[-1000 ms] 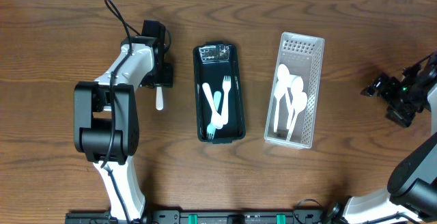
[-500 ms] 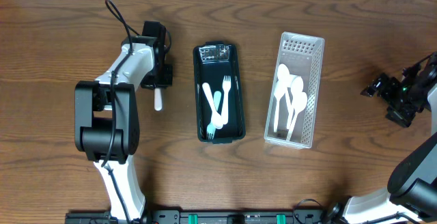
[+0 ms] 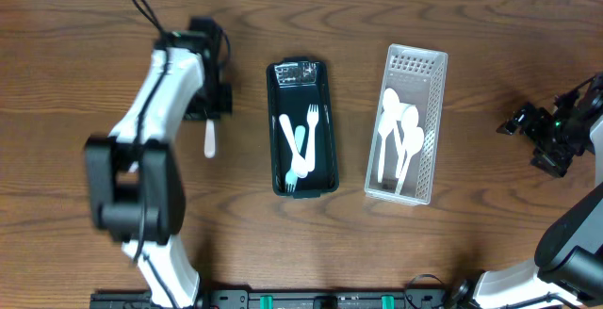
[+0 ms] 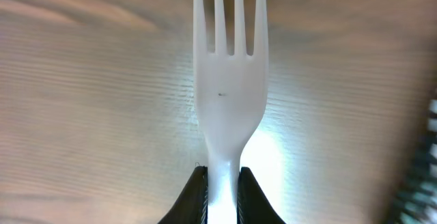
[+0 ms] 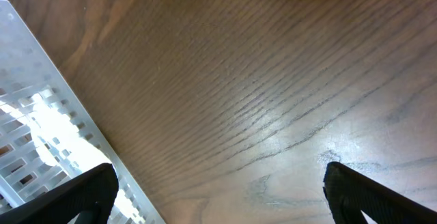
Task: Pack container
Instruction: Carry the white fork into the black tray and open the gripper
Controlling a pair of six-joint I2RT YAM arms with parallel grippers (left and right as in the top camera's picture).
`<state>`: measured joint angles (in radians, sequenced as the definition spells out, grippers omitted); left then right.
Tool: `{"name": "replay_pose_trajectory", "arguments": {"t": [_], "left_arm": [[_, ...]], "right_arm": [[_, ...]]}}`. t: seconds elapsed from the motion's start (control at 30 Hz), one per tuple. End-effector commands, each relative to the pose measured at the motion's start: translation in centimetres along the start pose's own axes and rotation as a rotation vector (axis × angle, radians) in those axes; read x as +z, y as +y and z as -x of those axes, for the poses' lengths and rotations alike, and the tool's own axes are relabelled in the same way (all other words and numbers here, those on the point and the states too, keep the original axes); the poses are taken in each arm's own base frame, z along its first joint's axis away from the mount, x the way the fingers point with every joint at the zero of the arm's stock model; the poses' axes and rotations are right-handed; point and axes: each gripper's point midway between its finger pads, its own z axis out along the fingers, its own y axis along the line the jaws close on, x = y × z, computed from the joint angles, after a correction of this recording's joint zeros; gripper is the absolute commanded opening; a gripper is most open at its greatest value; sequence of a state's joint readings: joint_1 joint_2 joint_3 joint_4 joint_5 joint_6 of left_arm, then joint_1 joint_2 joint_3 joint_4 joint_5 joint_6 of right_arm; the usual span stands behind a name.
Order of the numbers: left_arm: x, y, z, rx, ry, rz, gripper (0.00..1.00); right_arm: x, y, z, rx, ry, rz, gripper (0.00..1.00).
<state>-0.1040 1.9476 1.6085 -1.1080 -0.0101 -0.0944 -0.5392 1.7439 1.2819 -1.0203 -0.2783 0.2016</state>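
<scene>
I should next lift the white fork (image 3: 209,138) with my left gripper and carry it over the dark green container (image 3: 303,127). Then I should lower it inside, because other forks are already there.
A white plastic fork (image 4: 229,80) fills the left wrist view, tines pointing away, and my left gripper (image 4: 222,190) is shut on its handle. From overhead the same white fork (image 3: 209,138) hangs from the left gripper (image 3: 212,111) over bare wood, left of the dark green container (image 3: 303,127). That container holds white and light blue forks (image 3: 300,154). A clear perforated bin (image 3: 407,125) to its right holds white spoons (image 3: 400,135). My right gripper (image 5: 218,183) stands open above the table near the bin's edge (image 5: 41,115), with nothing between its fingers.
The right arm (image 3: 556,135) sits at the table's far right edge. The left arm (image 3: 141,177) stretches along the left side of the table. A black rail (image 3: 283,300) runs along the front edge.
The left gripper has shut on the white fork and lifted it, shifting slightly left and toward the front. The left arm's pose has changed. The right arm has not moved.
</scene>
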Motion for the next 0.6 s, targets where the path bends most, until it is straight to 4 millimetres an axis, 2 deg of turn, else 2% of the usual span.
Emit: {"name": "replay_pose_trajectory", "arguments": {"t": [0.0,0.1,0.17,0.23,0.33,0.43,0.57], "left_arm": [[-11.0,-3.1,0.5,-0.03,-0.244,-0.182,0.06],[-15.5,-5.5,-1.3,-0.083,-0.327,-0.275,0.06],[-16.8,-7.1,-2.2,-0.085,-0.35,-0.306,0.06],[-17.2,-9.1,-3.0,-0.071,-0.348,-0.33,0.06],[-15.9,-12.1,-3.9,-0.042,-0.31,-0.346,0.06],[-13.0,-15.0,-4.6,0.016,-0.255,-0.334,0.06],[-8.5,-16.4,-3.9,0.03,-0.212,-0.25,0.06]], "right_arm": [[-0.1,0.4,0.2,0.005,-0.005,0.012,0.99],[-0.1,0.4,0.3,0.004,-0.011,0.014,0.99],[-0.1,0.4,0.4,0.003,-0.013,0.014,0.99],[-0.1,0.4,0.4,0.002,-0.016,0.014,0.99],[-0.1,0.5,0.6,0.001,-0.022,0.016,0.99],[-0.1,0.5,0.9,-0.002,-0.032,0.018,0.99],[-0.1,0.5,0.9,-0.003,-0.034,0.018,0.99]]}}
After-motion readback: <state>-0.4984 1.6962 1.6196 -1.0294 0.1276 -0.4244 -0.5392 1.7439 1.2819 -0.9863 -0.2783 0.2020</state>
